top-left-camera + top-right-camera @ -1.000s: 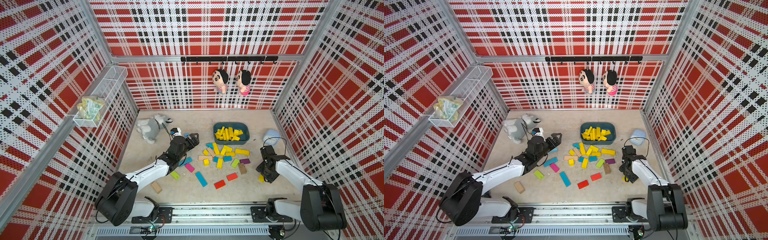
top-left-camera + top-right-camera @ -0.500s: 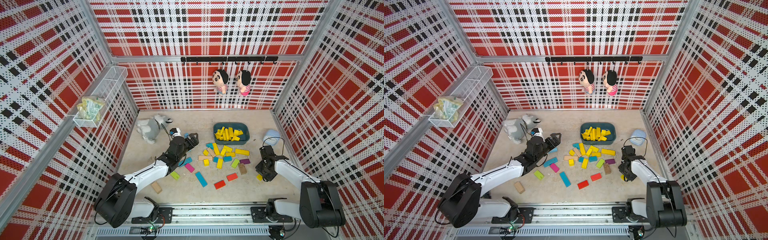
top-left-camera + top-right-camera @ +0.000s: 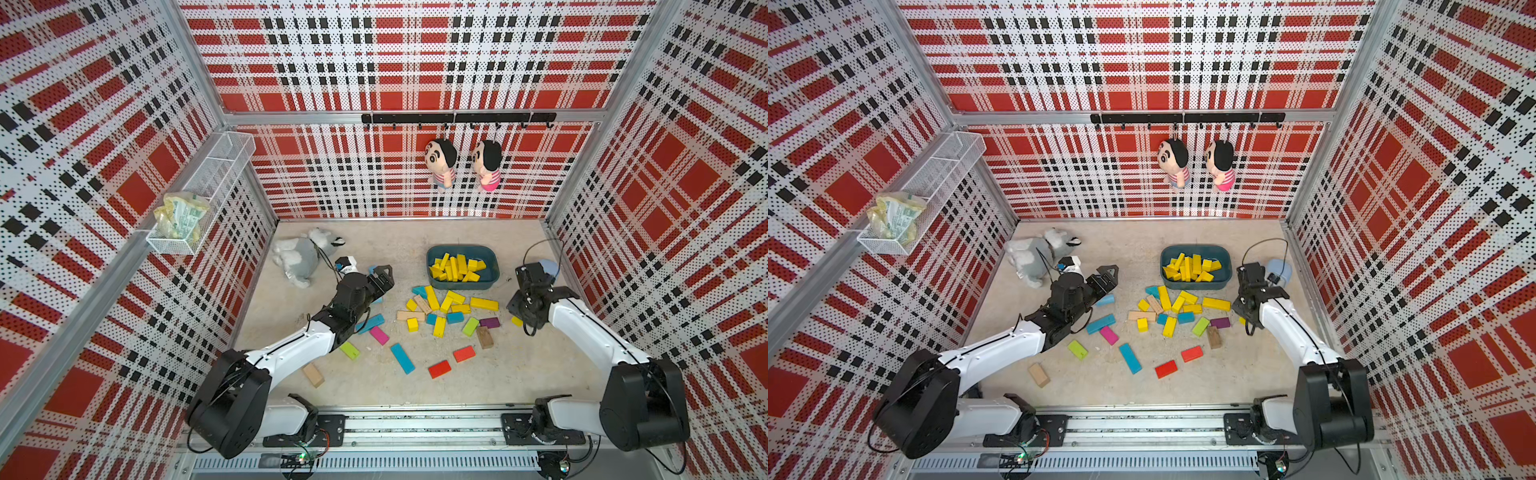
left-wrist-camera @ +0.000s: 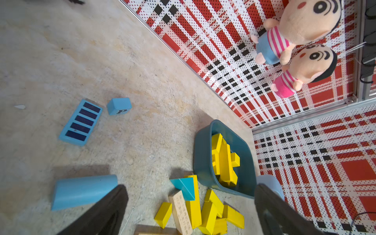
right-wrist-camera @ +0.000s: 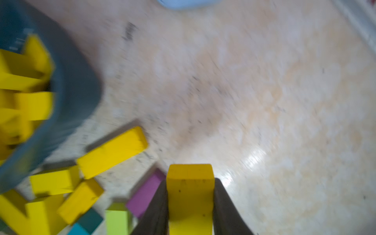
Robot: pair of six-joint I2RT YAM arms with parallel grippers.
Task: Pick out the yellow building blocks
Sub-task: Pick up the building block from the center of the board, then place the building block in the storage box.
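The teal bin point(image 3: 493, 271) already has yellow blocks in it and is outward behind the scattered pile. My right gripper will swing outward over the bin's heap next and let go of the block.
Several yellow building blocks point(image 3: 455, 268) lie heaped in a teal bin point(image 3: 493, 271), which also shows in the left wrist view point(image 4: 203, 162). More yellow blocks point(image 3: 432, 297) are scattered in front of it among other colours, in both top views point(image 3: 1216, 304). My right gripper point(image 5: 190, 183) is shut on a yellow block point(image 5: 190, 200), held off the floor to the right of the pile; in a top view a bit of that block point(image 3: 516, 321) shows under the gripper point(image 3: 524, 309). My left gripper point(image 3: 382, 275) hangs open and empty left of the pile, with its fingers point(image 4: 105, 209) wide apart.
Red point(image 3: 439, 369), blue point(image 3: 402, 358), lime point(image 3: 350, 350), purple point(image 3: 489, 322) and tan point(image 3: 313, 375) blocks lie toward the front. A grey plush dog point(image 3: 299, 257) lies at the back left and a pale blue object point(image 3: 549, 266) by the right wall. Two dolls point(image 3: 440, 164) hang on the back wall.
My right gripper closed on the yellow block at the right edge of the pile and carried it up and toward the back. The left arm has barely moved.
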